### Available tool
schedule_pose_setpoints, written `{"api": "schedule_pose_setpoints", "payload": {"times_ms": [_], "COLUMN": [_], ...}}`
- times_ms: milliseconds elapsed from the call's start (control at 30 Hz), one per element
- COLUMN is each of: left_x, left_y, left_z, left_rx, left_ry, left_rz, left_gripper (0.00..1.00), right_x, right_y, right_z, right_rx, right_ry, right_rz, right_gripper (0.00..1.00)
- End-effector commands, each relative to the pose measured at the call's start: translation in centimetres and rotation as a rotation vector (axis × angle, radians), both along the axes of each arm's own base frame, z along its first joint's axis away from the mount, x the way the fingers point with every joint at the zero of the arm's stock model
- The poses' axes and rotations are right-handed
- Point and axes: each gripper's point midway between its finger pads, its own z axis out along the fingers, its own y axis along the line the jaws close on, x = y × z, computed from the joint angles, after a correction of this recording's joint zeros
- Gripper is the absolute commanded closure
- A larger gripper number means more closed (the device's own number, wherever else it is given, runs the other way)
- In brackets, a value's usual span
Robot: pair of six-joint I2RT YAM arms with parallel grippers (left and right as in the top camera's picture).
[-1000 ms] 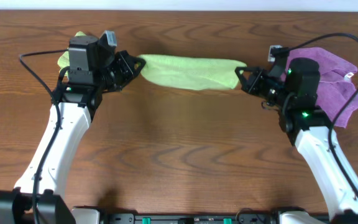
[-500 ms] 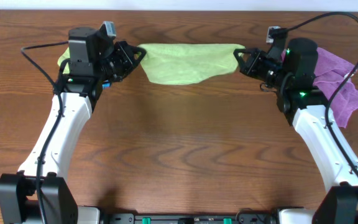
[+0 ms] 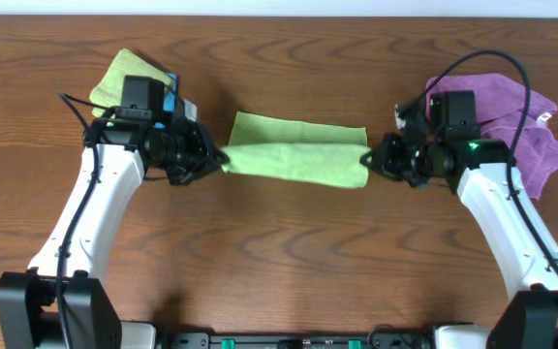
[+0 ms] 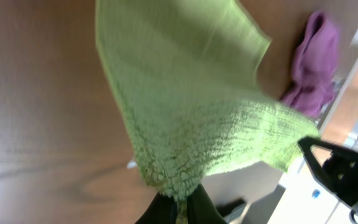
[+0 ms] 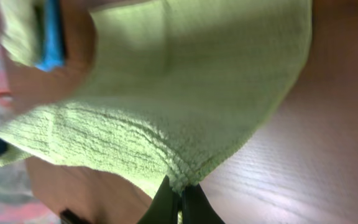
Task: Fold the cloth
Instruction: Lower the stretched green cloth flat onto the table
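My right gripper should go outward and down to the far corner nearest the purple cloth and release the green cloth's held corner there.
A light green cloth [image 3: 296, 155] is held up between my grippers over the middle of the wooden table. My left gripper [image 3: 223, 159] is shut on the cloth's left corner, and my right gripper [image 3: 367, 158] is shut on its right corner. In the left wrist view the green cloth [image 4: 185, 106] hangs from the closed fingertips [image 4: 180, 205]. In the right wrist view the green cloth [image 5: 179, 93] runs out from the closed fingertips [image 5: 180, 193].
A folded green cloth [image 3: 124, 76] lies at the back left behind the left arm. A crumpled purple cloth [image 3: 526, 121] lies at the back right by the right arm and shows in the left wrist view [image 4: 312, 71].
Both grippers have moved toward the front of the table with the cloth's corners. The cloth went from stretched and lifted at the back to being held lower over the table.
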Motion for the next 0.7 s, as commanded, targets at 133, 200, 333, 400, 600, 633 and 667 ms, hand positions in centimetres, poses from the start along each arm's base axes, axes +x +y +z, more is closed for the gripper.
{"api": "schedule_pose_setpoints", "payload": {"times_ms": [133, 200, 333, 400, 600, 633, 667], "left_x": [-3.2, -4.1, -6.1, -7.2, -8.7, -8.7, -8.7], "left_y": [-1.0, -1.5, -2.3, -2.4, -1.7, -1.7, -1.7], "left_z": [-0.6, -1.2, -2.9, -3.8, -5.8, -5.8, -5.8], "left_rx": [0.102, 0.133, 0.161, 0.168, 0.196, 0.196, 0.196], "left_ry": [0.029, 0.043, 0.092, 0.123, 0.180, 0.180, 0.178], "left_rz": [-0.131, -0.163, -0.214, -0.228, -0.224, -0.223, -0.223], "left_gripper": [0.94, 0.94, 0.94, 0.94, 0.94, 0.94, 0.94], "right_x": [-3.2, -4.2, -5.6, -5.9, -7.6, -8.0, -8.4], "right_y": [-1.6, -1.9, -2.2, -2.3, -2.8, -2.8, -2.9], "right_z": [-1.7, -2.2, -3.1, -3.5, -5.2, -5.5, -5.9], "right_rx": [-0.122, -0.140, -0.156, -0.163, -0.191, -0.193, -0.193], "right_ry": [0.073, 0.108, 0.151, 0.161, 0.211, 0.223, 0.237], "right_rz": [0.104, 0.121, 0.143, 0.147, 0.167, 0.167, 0.169], "right_gripper": [0.99, 0.98, 0.99, 0.99, 0.99, 0.98, 0.98]}}
